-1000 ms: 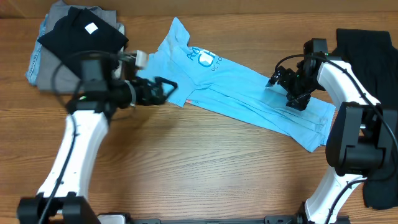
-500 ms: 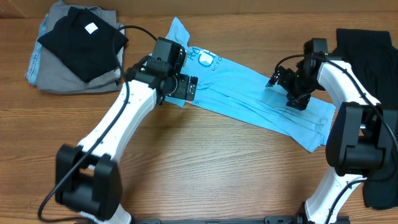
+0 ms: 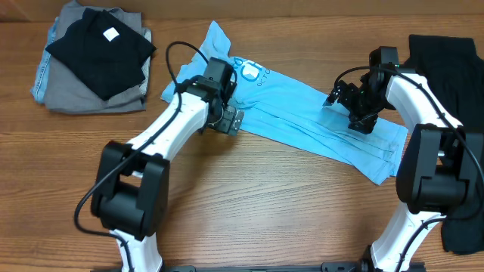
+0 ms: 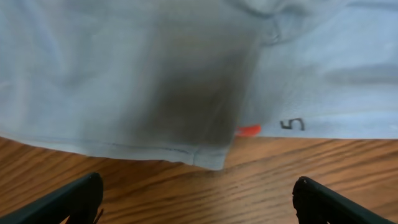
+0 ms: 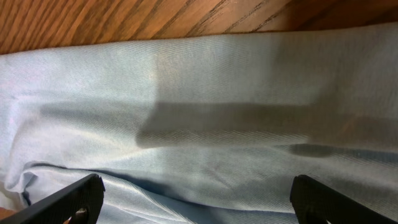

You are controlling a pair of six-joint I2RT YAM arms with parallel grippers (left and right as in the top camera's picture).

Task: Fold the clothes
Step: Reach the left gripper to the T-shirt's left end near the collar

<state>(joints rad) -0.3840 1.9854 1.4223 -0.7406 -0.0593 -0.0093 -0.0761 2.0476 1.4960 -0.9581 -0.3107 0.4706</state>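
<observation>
My left gripper needs to go down next onto the corner of the shirt's hem beside the red mark, as that corner sticks out over wood between my open fingers.
The light blue T-shirt [image 3: 302, 121] lies folded into a long band across the table, small white print near its upper left end. My left gripper [image 3: 231, 119] is open over the shirt's near edge at the left; in the left wrist view the hem [image 4: 186, 112] with a red mark and bare wood lie between its fingers [image 4: 199, 202]. My right gripper [image 3: 361, 121] is open, pointing down over the shirt's right part; the right wrist view shows only blue cloth [image 5: 217, 124] between its fingers [image 5: 199, 202].
A stack of folded clothes, black on grey [image 3: 94, 53], sits at the back left. A dark garment [image 3: 454, 68] lies along the right edge. Bare wood table [image 3: 265, 204] fills the front.
My left arm has swung right from near the folded stack onto the shirt's left part. The right arm has not moved.
</observation>
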